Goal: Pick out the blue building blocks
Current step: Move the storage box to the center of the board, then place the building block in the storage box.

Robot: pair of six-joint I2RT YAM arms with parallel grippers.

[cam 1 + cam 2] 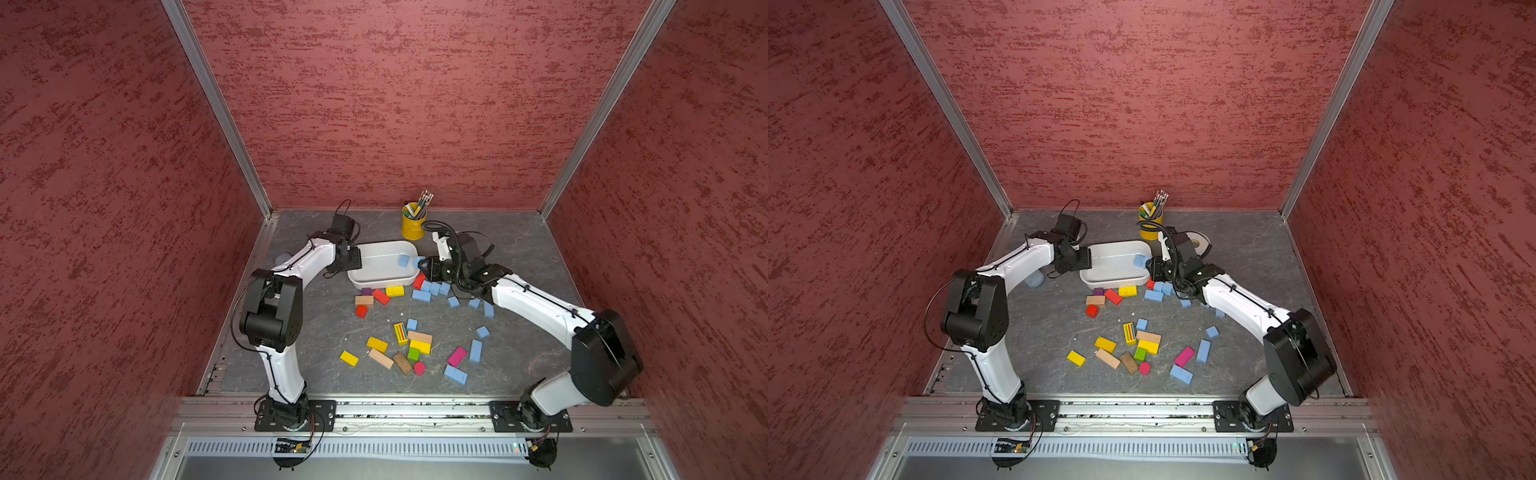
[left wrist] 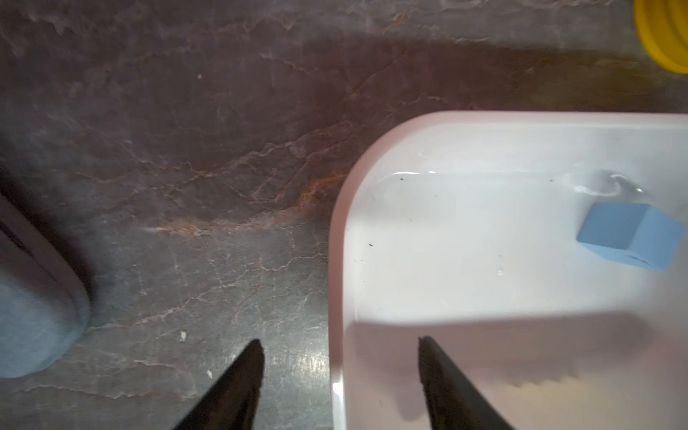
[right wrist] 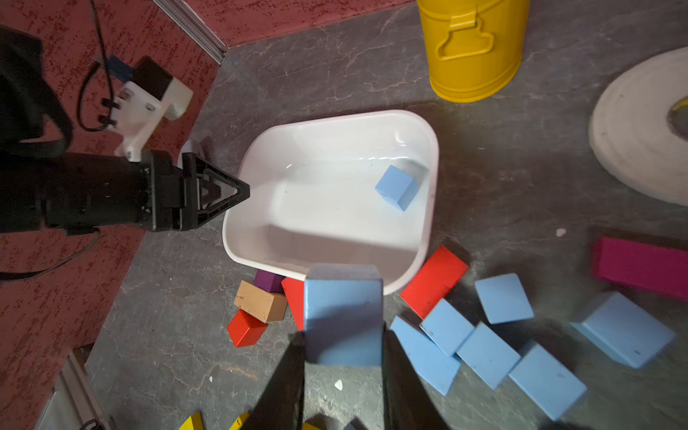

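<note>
I need to move my right gripper over the tray's rim and down toward the bare tray bottom (image 1: pixel 392 257) (image 3: pixel 361 173) next to the blue cube and release its block there, because that spot is clear.
A white tray (image 1: pixel 374 270) at the back middle of the table holds one blue cube (image 1: pixel 403 260) (image 2: pixel 629 234) (image 3: pixel 396 186). My right gripper (image 3: pixel 342 335) is shut on another blue block (image 3: pixel 342 316), held over the tray's right-hand rim (image 1: pixel 420 262). My left gripper (image 2: pixel 339 344) is open and empty, its fingers straddling the tray's left rim (image 1: pixel 353 257). Several more blue blocks lie clustered just in front of the tray (image 1: pixel 432 289). Others lie scattered to the front right (image 1: pixel 476 350) (image 1: pixel 456 374).
Red, yellow, wooden, pink and green blocks (image 1: pixel 415 345) lie mixed in front of the tray. A yellow pencil cup (image 1: pixel 412 224) stands behind it, a white tape roll (image 3: pixel 640 126) beside that. A blue-grey rounded object (image 1: pixel 1034 279) lies under my left arm.
</note>
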